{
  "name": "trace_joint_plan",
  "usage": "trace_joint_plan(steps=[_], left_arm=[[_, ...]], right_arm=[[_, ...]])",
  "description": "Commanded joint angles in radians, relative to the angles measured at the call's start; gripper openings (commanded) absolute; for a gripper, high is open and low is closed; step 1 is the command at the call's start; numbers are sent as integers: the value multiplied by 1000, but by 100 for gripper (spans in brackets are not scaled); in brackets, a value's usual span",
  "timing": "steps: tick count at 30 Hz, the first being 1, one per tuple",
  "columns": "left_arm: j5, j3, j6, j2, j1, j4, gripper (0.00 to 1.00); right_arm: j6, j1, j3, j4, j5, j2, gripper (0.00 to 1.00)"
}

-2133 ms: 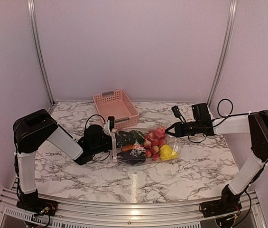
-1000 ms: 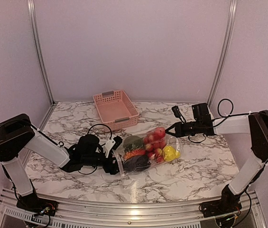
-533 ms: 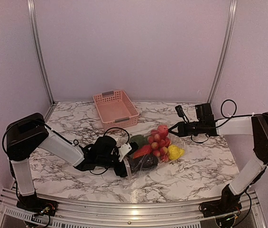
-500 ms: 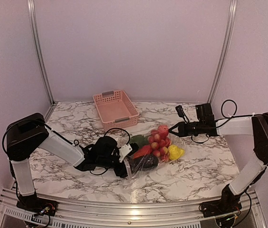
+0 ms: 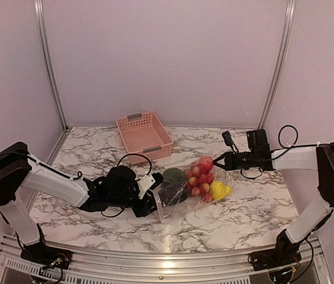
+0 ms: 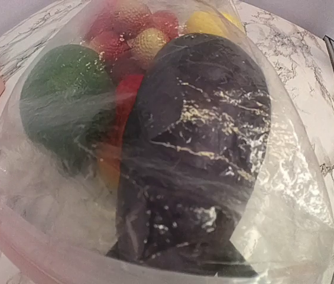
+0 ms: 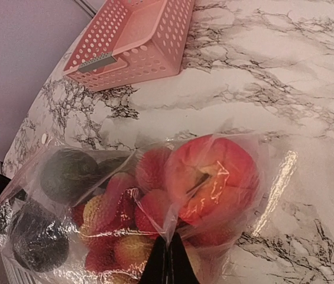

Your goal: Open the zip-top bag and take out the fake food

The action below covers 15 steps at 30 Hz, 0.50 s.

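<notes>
My left gripper draws the eggplant (image 5: 169,194) from the bag's zip end next. It then lifts it outward and releases it inside the empty pink basket, as this stands outward of the gripper.
The clear zip-top bag (image 5: 178,207) lies across the middle of the table, with the fake food inside it. In the top view I see the dark purple eggplant (image 5: 169,194), the green fruit (image 5: 174,175), red balls (image 5: 197,180), the pinkish-red fruit (image 5: 206,163) and the yellow fruit (image 5: 219,189). My left gripper (image 5: 151,190) is at the bag's left, zip end. Its fingertips show through the bag plastic in the left wrist view, on either side of the eggplant's near end (image 6: 196,148). My right gripper (image 5: 216,161) is shut on the bag's far right corner; the right wrist view shows that pinch (image 7: 168,260).
A pink slotted basket (image 5: 122,131) stands empty at the back left of the table; it also shows in the right wrist view (image 7: 143,53). Metal frame posts stand at the back corners. A metal rail runs along the near edge.
My left gripper has carried the bag's zip end nearer and to the right, then drawn back slightly left. The bag and my right gripper have shifted a little right.
</notes>
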Motion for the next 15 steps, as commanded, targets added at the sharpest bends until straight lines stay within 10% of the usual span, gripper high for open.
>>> trace_joint_plan(steps=[1,15], left_arm=[[-19,-39,-81,-88,1,-75,32],[-86,-209,-374,-402,1,-276,29]], right_arm=[[16,-16,-3,24,15,-34,0],[49,-77,-40,60,27,-63,0]])
